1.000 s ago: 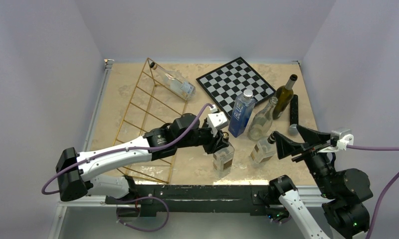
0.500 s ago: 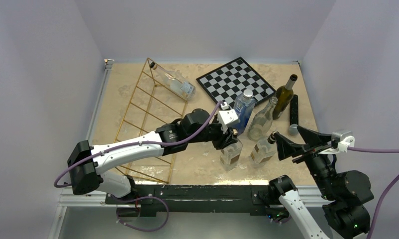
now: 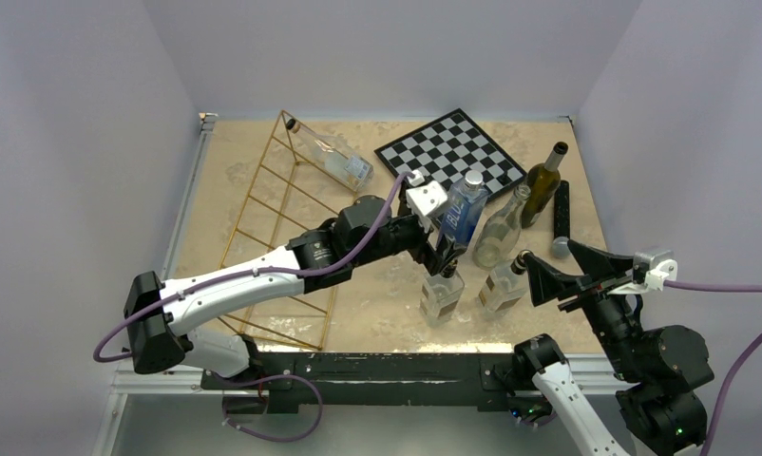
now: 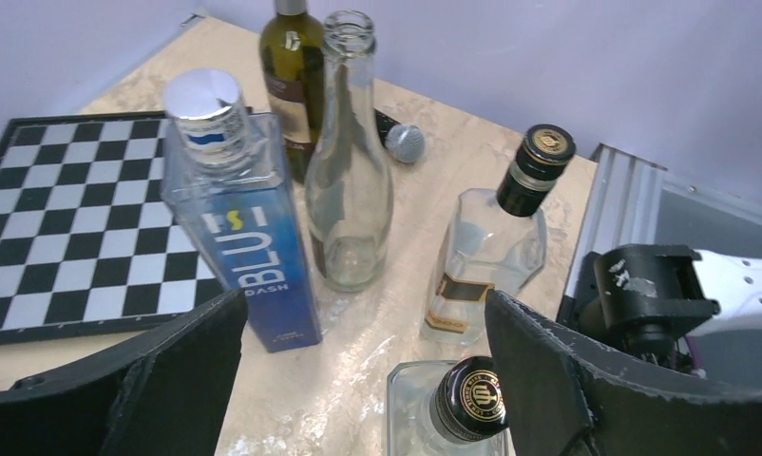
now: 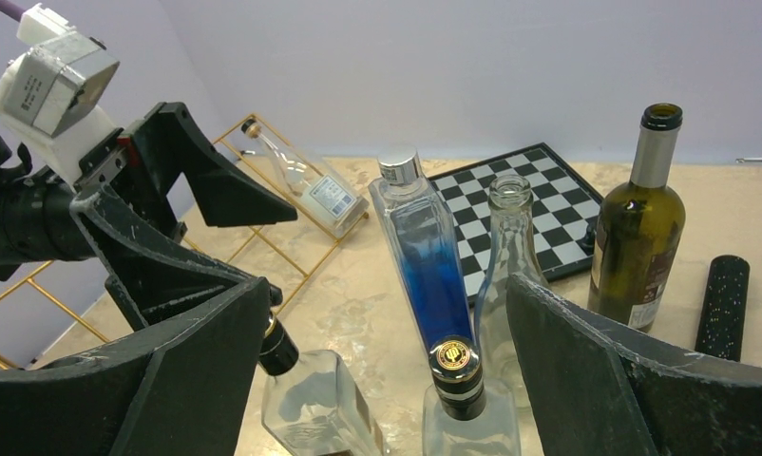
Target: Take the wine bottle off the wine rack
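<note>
My left gripper will swing outward onto the capped neck [image 3: 295, 127] of the clear bottle on the gold rack next, as that is outward and to its left in the top view.
The gold wire wine rack [image 3: 259, 201] lies on the left of the table. A clear wine bottle [image 3: 332, 157] rests on its far end, also seen in the right wrist view [image 5: 311, 185]. My left gripper [image 3: 444, 249] hangs open just above a clear square bottle with a black cap [image 3: 441, 294], which stands free on the table. In the left wrist view that cap [image 4: 472, 399] sits low between the spread fingers, close to the right one. My right gripper [image 3: 548, 264] is open near a second square bottle [image 3: 503, 285], holding nothing.
Right of the rack stand a blue bottle [image 3: 461, 211], a tall clear bottle [image 3: 501, 233] and a dark green bottle [image 3: 543, 180]. A chessboard [image 3: 425, 157] lies at the back. A black cylinder [image 3: 561, 211] lies at the far right.
My left gripper carried the clear square bottle to the right, set it down, opened, and lifted off it toward the blue bottle. The right arm stayed put.
</note>
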You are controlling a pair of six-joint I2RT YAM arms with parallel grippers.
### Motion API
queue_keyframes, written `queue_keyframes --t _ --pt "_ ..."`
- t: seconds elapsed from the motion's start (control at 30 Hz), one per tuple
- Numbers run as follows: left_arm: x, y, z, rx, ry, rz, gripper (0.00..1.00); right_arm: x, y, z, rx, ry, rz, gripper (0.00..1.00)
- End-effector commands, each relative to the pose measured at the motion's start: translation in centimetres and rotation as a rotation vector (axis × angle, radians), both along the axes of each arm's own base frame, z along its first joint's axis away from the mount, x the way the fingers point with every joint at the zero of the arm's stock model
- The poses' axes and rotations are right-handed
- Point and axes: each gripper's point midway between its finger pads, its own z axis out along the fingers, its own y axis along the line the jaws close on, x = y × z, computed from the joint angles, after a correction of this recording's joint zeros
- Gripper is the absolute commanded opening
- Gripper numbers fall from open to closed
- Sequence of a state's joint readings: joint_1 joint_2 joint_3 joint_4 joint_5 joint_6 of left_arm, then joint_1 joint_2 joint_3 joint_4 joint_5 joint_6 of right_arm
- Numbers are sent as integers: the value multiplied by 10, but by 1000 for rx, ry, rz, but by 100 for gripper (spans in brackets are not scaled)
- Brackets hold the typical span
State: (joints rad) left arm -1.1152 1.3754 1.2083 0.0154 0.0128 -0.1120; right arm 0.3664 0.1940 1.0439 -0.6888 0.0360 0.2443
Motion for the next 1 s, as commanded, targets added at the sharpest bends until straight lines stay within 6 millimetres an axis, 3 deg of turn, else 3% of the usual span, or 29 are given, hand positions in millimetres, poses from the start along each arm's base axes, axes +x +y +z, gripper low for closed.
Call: queue_keyframes --t 0.0,0.1,0.27,0.47,0.83,0.97 --pt "14 27 60 -115 -51 152 99 -1 -3 8 -1 -33 -11 99" --pt "21 44 75 -130 -95 216 99 0 -3 7 -1 -31 -11 99" --pt "54 88 71 -62 -59 417 99 0 -3 6 1 -31 -12 99" --pt "106 135 45 -81 67 517 97 0 2 1 7 -17 9 99" --pt "223 236 -1 -220 363 802 91 -4 0 3 11 -32 9 99" --pt "263 266 -19 -304 467 871 79 -4 -1 1 10 -32 7 99"
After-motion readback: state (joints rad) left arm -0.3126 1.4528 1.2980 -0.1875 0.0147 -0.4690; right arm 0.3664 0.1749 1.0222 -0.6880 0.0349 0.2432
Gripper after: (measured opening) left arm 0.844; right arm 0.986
